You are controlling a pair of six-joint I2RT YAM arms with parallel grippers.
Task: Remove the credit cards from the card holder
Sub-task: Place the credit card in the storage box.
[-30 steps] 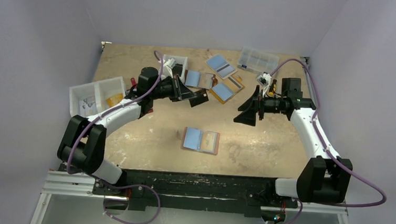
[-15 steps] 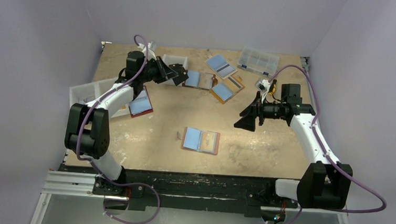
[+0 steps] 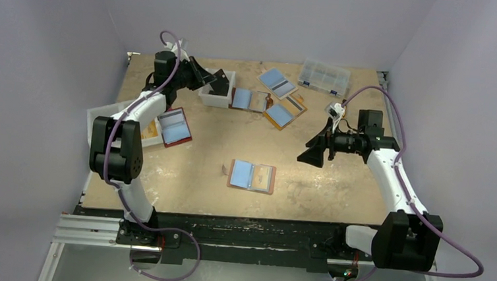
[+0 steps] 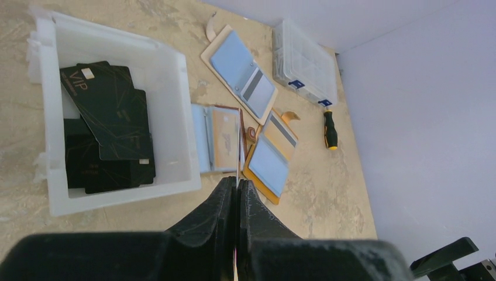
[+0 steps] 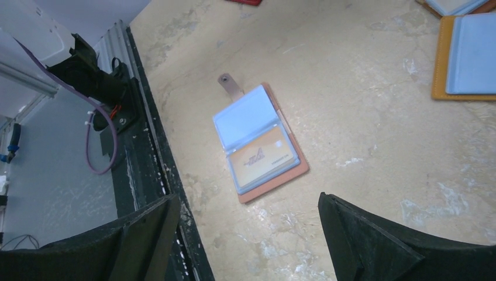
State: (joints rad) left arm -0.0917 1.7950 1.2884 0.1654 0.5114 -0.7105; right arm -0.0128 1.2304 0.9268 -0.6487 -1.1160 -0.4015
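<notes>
The card goes left in the wrist view with my left gripper next, over the white bin's open inside for release, since dark cards lie there.
The tan-brown card holder [image 3: 249, 100] lies open at the back of the table, right of a white bin [image 3: 212, 101]. In the left wrist view the holder [image 4: 215, 136] shows a light blue pocket and a tan one. My left gripper [image 3: 218, 82] hovers at the bin and is shut [image 4: 237, 180] on a thin card [image 4: 238, 161] seen edge-on, its colour unclear. The bin [image 4: 117, 193] holds several dark cards [image 4: 108, 117]. My right gripper [image 3: 312, 153] is open and empty [image 5: 248, 234] above bare table.
A salmon-brown wallet with a strap tab [image 3: 251, 176] lies open mid-table, below my right gripper [image 5: 260, 146]. Also here are a dark red wallet [image 3: 174, 127], an orange wallet [image 3: 282, 112], a light tan wallet [image 3: 277, 82], a clear organiser box [image 3: 324, 76], a screwdriver [image 4: 330, 130] and a white tray [image 3: 112, 121].
My left arm has swung back and left from beside the card holder to the white bin, uncovering the dark red wallet. My right gripper has drifted slightly right and nearer.
</notes>
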